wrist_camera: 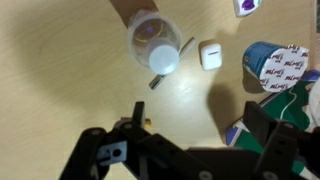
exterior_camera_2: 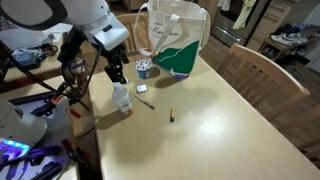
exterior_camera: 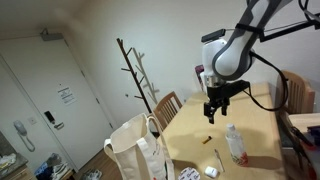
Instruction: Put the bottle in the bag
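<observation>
The pale top (exterior_camera: 231,128) (wrist_camera: 163,59) of the upright bottle comes next: my gripper shifts across over the bottle first, then lowers to that top.
The bottle (exterior_camera: 235,143) is small and clear with a pale top, and it stands upright on the wooden table (exterior_camera: 255,120). It shows in both exterior views (exterior_camera_2: 122,97), and from above in the wrist view (wrist_camera: 155,45). The bag (exterior_camera: 135,150) is a large off-white tote with looped handles. It stands at the table's end, and its green print shows in an exterior view (exterior_camera_2: 176,42). My gripper (exterior_camera: 215,110) (exterior_camera_2: 117,72) hangs open and empty above the table, a little way from the bottle. Its two dark fingers frame a patch of table, the end of a small yellow battery and a corner of the bag in the wrist view (wrist_camera: 200,125).
A small white box (wrist_camera: 209,54), a blue tub with a foil lid (wrist_camera: 270,65) and a short metal piece (wrist_camera: 157,81) lie near the bottle. A small dark item (exterior_camera_2: 172,116) lies on the table. Wooden chairs (exterior_camera_2: 250,65) stand around it. A coat rack (exterior_camera: 135,65) stands beyond the bag.
</observation>
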{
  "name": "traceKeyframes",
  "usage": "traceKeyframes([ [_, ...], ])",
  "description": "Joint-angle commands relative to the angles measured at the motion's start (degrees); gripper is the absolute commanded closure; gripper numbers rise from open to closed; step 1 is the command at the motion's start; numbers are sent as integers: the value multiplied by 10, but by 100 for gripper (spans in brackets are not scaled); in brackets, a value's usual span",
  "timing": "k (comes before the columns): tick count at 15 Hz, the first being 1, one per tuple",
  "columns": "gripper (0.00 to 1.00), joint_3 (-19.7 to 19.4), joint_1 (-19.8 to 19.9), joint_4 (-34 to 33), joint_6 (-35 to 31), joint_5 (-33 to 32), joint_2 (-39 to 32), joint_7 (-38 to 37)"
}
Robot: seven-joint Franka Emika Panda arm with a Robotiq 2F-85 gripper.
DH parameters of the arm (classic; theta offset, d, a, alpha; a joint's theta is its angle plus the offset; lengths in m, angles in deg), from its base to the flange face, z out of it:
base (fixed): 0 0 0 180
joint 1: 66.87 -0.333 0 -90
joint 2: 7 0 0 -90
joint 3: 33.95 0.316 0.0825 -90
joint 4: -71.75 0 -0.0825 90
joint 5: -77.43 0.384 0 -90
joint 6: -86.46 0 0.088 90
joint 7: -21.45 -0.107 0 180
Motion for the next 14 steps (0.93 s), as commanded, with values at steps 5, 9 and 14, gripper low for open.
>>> traceKeyframes([
  [5, 0, 7, 6, -1, 157, 17, 5, 12],
  [9, 25, 17, 19, -7, 189, -20, -5, 2],
  [14, 0, 28, 35, -6, 173, -110, -10, 9],
])
